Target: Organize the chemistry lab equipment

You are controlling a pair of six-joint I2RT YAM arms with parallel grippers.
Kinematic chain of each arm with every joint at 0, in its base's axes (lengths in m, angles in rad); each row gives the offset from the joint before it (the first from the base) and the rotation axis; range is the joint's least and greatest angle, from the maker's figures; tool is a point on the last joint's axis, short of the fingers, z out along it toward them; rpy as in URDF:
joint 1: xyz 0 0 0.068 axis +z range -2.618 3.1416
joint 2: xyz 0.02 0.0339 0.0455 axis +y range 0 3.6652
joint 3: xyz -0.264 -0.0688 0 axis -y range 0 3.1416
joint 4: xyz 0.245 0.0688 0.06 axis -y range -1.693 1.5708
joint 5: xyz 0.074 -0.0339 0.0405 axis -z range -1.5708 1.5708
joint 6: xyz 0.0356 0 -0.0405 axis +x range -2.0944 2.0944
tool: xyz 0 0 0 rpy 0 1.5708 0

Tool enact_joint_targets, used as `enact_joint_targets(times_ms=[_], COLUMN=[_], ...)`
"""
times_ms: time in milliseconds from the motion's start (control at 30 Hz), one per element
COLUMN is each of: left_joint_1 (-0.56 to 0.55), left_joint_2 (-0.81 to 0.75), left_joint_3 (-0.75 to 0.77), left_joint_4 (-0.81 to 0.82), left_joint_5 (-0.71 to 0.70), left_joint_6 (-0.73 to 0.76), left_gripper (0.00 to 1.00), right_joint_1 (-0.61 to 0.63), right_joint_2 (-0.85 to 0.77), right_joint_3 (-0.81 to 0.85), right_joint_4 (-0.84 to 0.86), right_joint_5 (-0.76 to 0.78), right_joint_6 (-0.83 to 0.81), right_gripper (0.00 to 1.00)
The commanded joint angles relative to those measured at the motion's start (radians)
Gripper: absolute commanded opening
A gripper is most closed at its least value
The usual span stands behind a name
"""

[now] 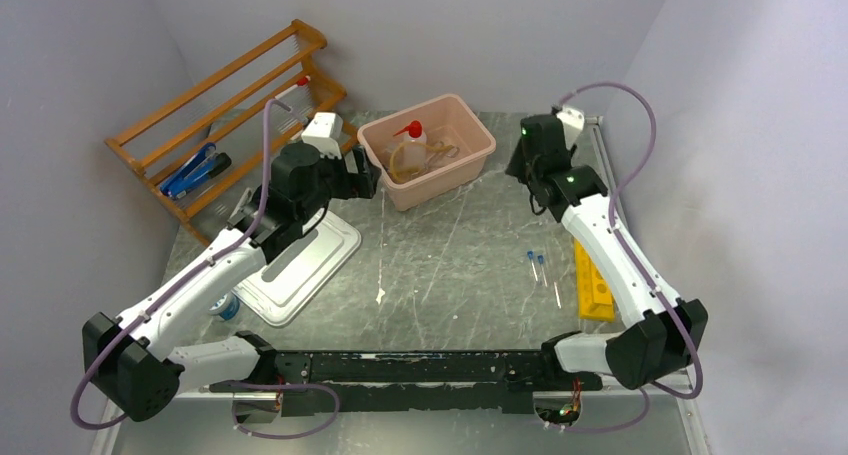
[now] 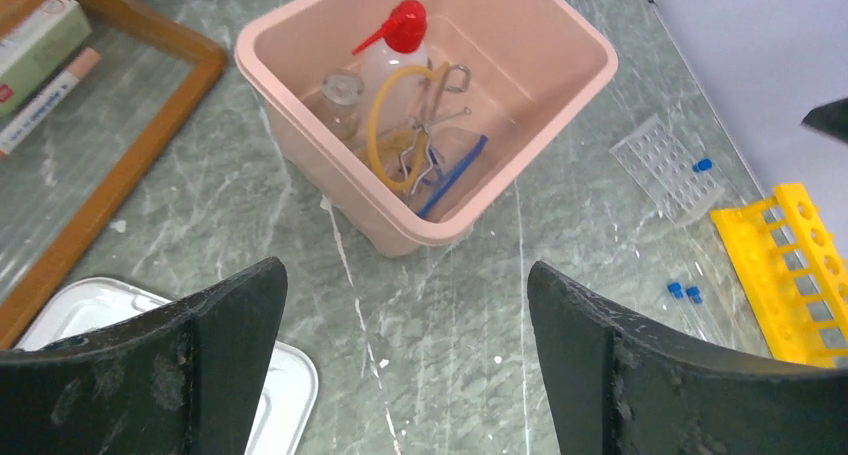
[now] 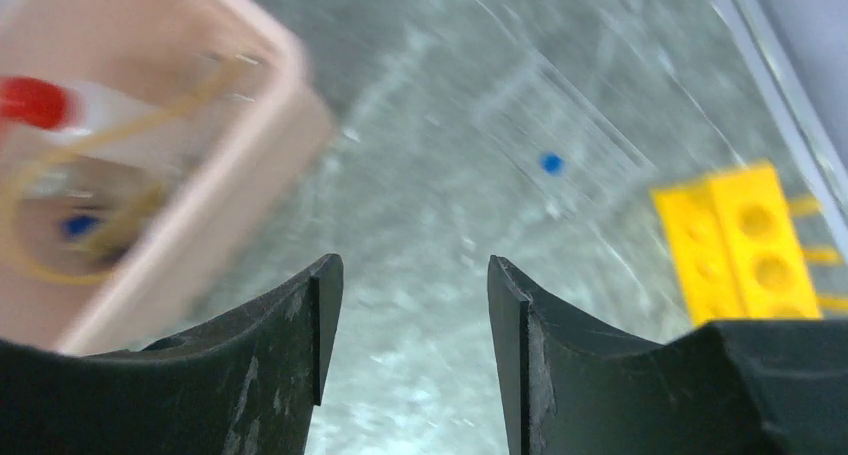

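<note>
My right gripper moves back and down beside the yellow rack (image 1: 592,283) next, onto the clear tube by the blue-capped pair, since it lies loose on the table.
The white squeeze bottle with a red cap (image 2: 400,35) stands in the pink tub (image 2: 300,125), together with the tan tubing (image 2: 378,125), the metal tongs (image 2: 432,147), a small glass jar (image 2: 342,90) and a blue strip (image 2: 455,175). The yellow tube rack (image 1: 592,283) lies at the right, with two blue-capped tubes (image 1: 535,263) beside it on the table. My left gripper (image 1: 362,178) is open and empty, just left of the tub (image 1: 470,165). My right gripper (image 1: 522,165) is open and empty, right of the tub, above the table.
A white lid (image 1: 300,260) lies under the left arm. The orange wooden shelf rack (image 1: 220,105) stands at the back left, with a blue and black object (image 1: 195,170) on it. A clear tray with a blue cap (image 2: 665,165) lies behind the yellow rack (image 2: 790,265). Walls close in on both sides.
</note>
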Motion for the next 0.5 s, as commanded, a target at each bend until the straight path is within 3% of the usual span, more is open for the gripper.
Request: enact_joint_targets(times_ms=[0,133,467], left_joint_1=[0.005,0.005,0.005], left_joint_2=[-0.014,-0.010,0.016], left_joint_3=[-0.041,-0.066,-0.027], left_joint_4=[0.080,0.098,0.053], left_joint_5=[0.083,0.112,0.132], left_joint_6=[-0.011,-0.024,-0.034], left_gripper=[0.93,0.93,0.93], right_joint_1=[-0.088,-0.209,-0.353], right_joint_2=[-0.024,-0.044,0.114], right_joint_3=[-0.128,-0.277,-0.405], right_joint_4=[-0.259,-0.186,-0.026], right_joint_5=[0.106,-0.002,-0.197], right_joint_6=[0.114,0.081,0.005], right_gripper=[0.57,0.47,0.48])
